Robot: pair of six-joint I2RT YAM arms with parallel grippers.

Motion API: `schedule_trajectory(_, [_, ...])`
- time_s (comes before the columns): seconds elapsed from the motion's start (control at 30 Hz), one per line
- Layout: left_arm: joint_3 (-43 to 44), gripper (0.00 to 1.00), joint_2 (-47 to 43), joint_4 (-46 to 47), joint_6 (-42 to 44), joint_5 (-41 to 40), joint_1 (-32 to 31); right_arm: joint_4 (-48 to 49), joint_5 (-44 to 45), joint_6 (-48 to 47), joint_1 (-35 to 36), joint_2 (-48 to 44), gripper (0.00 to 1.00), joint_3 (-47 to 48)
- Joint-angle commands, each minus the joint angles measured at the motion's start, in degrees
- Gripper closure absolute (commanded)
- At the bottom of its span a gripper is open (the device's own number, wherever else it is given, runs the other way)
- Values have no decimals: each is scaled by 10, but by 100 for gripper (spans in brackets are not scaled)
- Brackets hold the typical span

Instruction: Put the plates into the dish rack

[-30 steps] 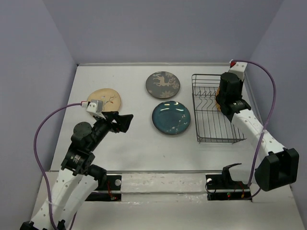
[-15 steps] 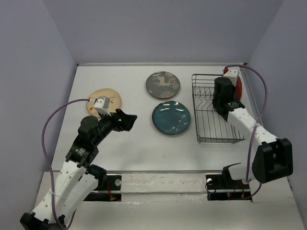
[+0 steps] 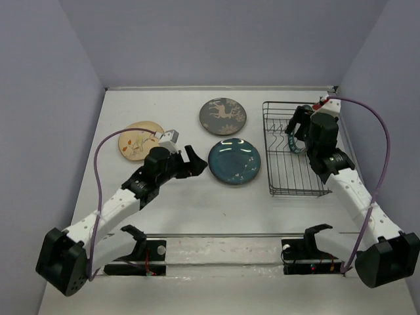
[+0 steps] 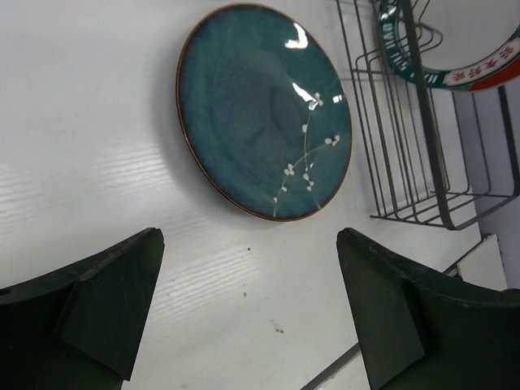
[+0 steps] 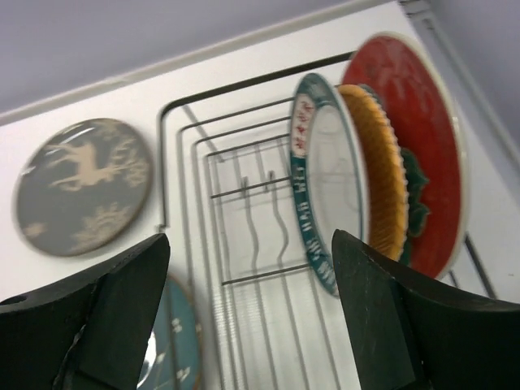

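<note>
Next, my left gripper moves down toward the teal-blue plate and closes on its edge facing the cream plate. The teal-blue plate's edge lies beyond the gripper's open fingers.
Three plates stand on edge in the black wire dish rack (image 5: 162, 162): a red one (image 5: 414, 146), an orange one (image 5: 378, 175) and a white one with a teal rim (image 5: 313, 187). My right gripper (image 5: 250, 240) hangs open above the rack (image 3: 295, 184), holding nothing. Flat on the table lie the glossy teal-blue plate (image 3: 234, 161), the grey deer plate (image 3: 223, 116) and the cream plate (image 3: 140, 140). The left gripper (image 3: 195, 162) is open just left of the teal-blue plate (image 4: 264, 110), its jaws wide over bare table (image 4: 248, 244).
The rack's near half holds only bare tines (image 3: 298, 167). The right wall runs close behind the rack. A rail (image 3: 223, 236) crosses the table's near edge by the arm bases.
The right gripper has opened and drawn back from the plates standing in the rack. The left arm has stretched rightward, from the cream plate toward the teal-blue plate.
</note>
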Motion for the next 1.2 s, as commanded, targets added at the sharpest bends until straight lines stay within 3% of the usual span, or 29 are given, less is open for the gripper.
schedule_trajectory(0.0, [3,3,92,101,-24,-100,-55,5,-156,50,-2,-64,14,-28])
schedule_trajectory(0.23, [50,9,255,169,-16,-132,-66,22,-255,84,-2,-165,18,-100])
schedule_trajectory(0.43, [89,14,363,227,-3,-128,-67,56,-346,114,-2,-163,21,-143])
schedule_trajectory(0.6, [110,19,442,285,-20,-94,-66,71,-379,124,-2,-153,29,-160])
schedule_trajectory(0.7, [115,40,472,308,-25,-94,-65,78,-388,129,-2,-153,30,-168])
schedule_trajectory(0.73, [109,58,476,320,-30,-97,-64,78,-390,130,-2,-153,30,-172])
schedule_trajectory(0.8, [99,67,477,333,-37,-99,-62,79,-396,133,-2,-153,30,-175])
schedule_trajectory(0.9, [73,94,461,351,-47,-111,-56,82,-416,135,-2,-148,30,-178])
schedule_trajectory(1.03, [23,94,402,358,-50,-125,-48,83,-446,130,3,-135,25,-172])
schedule_trajectory(1.17, [-49,94,270,347,-54,-123,-43,86,-505,122,3,-88,15,-157])
